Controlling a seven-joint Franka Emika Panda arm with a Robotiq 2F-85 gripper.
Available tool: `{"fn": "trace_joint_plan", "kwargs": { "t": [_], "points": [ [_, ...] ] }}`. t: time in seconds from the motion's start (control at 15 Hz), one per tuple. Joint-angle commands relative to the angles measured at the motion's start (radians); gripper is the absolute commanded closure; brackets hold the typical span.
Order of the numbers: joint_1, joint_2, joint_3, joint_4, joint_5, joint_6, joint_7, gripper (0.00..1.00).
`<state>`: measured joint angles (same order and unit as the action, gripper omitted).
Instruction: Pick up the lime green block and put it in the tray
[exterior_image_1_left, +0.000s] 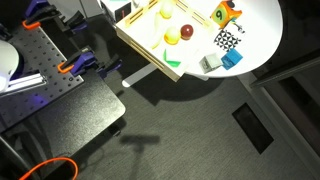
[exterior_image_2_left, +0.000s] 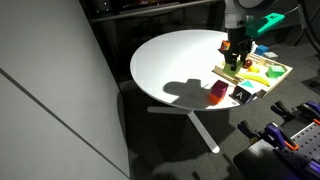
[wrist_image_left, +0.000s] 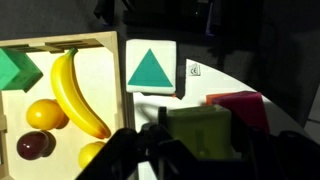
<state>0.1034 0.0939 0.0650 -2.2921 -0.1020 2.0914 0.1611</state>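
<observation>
The tray's corner by the banana is to the left of my gripper in the wrist view. My gripper needs to carry the block over the tray's rim and let it go.
The lime green block (wrist_image_left: 195, 130) sits between the two dark fingers of my gripper (wrist_image_left: 195, 142) in the wrist view, and the gripper is shut on it. The pale wooden tray (wrist_image_left: 60, 43) lies to the left of the block and holds a banana (wrist_image_left: 75, 90), a lemon, a plum and a green shape. In an exterior view my gripper (exterior_image_2_left: 236, 58) hangs by the near edge of the tray (exterior_image_2_left: 264, 83). The tray (exterior_image_1_left: 135, 42) also shows from above on the round white table. I do not see the gripper in that view.
A white block with a green triangle (wrist_image_left: 150, 68) lies just outside the tray's rim. A red block (wrist_image_left: 240, 103) stands right behind the held block and also shows in an exterior view (exterior_image_2_left: 217, 92). A checkered block (exterior_image_1_left: 228, 40) and a blue block (exterior_image_1_left: 232, 60) lie beside the tray.
</observation>
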Motion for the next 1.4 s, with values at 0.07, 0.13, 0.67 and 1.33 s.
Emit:
{"fn": "trace_joint_plan", "kwargs": {
  "t": [0.07, 0.13, 0.67, 1.33],
  "points": [
    [-0.069, -0.052, -0.053, 0.023, 0.042, -0.092, 0.002, 0.67],
    [-0.083, -0.053, -0.065, 0.027, 0.042, -0.100, 0.006, 0.67],
    [-0.172, -0.061, -0.150, 0.016, 0.032, -0.066, 0.056, 0.38],
    [-0.181, -0.131, -0.155, 0.003, 0.125, -0.177, -0.020, 0.00]
  ]
}}
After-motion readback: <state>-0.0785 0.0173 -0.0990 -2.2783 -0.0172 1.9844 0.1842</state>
